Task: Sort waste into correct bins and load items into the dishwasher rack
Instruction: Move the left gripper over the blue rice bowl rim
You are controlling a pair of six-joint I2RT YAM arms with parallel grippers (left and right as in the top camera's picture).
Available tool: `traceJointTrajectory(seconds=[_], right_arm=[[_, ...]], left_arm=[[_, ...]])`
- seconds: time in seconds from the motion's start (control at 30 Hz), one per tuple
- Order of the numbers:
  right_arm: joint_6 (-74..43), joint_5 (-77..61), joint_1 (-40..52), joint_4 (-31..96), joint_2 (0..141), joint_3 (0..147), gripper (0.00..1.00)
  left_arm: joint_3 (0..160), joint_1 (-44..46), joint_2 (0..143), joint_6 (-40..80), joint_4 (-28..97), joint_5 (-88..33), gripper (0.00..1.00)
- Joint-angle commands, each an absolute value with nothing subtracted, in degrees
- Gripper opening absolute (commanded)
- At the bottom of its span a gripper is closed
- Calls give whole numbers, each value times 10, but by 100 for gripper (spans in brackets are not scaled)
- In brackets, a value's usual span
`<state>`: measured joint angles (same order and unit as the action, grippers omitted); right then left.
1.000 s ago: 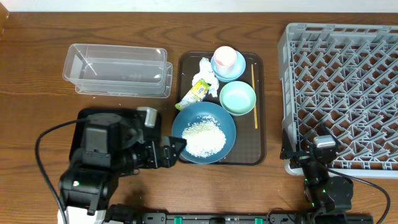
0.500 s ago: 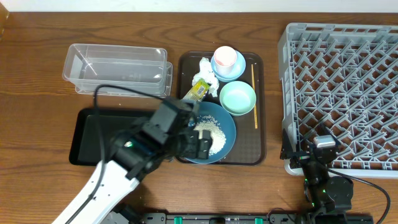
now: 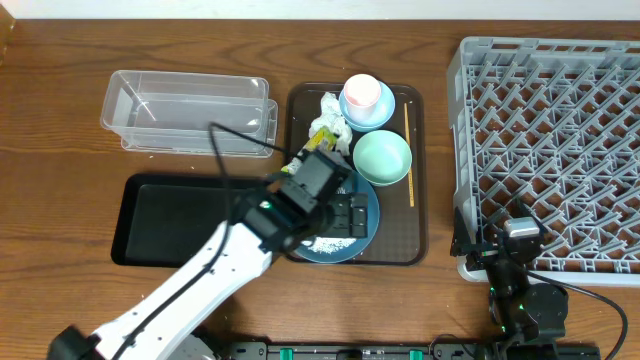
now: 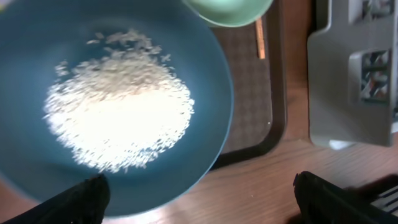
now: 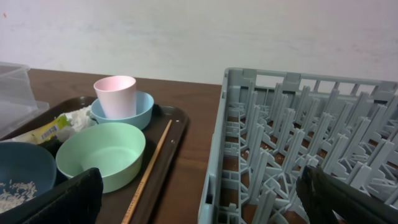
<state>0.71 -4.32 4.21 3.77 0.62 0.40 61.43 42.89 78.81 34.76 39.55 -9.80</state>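
The left gripper shifts down and across onto the blue rice bowl's chopstick-side rim [image 3: 378,213] [image 4: 229,115] next, as that rim lies below it and to its right in the overhead view.
My left gripper [image 3: 350,214] hangs open over the blue rice bowl, one finger above its near rim, the other over bare table. The heap of rice [image 4: 118,118] lies in this bowl. Behind it on the brown tray [image 3: 421,200] are the mint bowl [image 3: 382,157], the pink cup [image 3: 362,93] standing in the pale-blue bowl [image 3: 383,116], the tissue [image 3: 330,108], the wrapper [image 3: 320,138] and the chopstick [image 3: 409,150]. My right gripper [image 5: 199,199] is open and empty at the front left corner of the rack [image 3: 550,140].
The clear tub [image 3: 190,112] stands at the back left, the black tray [image 3: 165,215] in front of it under my left arm. The rack fills the right side. Bare wood lies between the brown tray and the rack.
My left arm has swung from the black tray rightward, and its gripper has come over the blue rice bowl, hiding most of the rice from above. The right arm has not moved.
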Motion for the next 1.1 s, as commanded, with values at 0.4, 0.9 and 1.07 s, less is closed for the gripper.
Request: traceJointTrajectory(seconds=[0.4,0.9,1.07], right_arm=[[15,-45,48,40,4,3,99],[15,-45,48,40,4,3,99],[15,-45,48,40,4,3,99]], left_arm=[[625,552,907,330,316,99,97],[625,588,1009,333,242,173,96],[625,588,1026,333,236,175,90]])
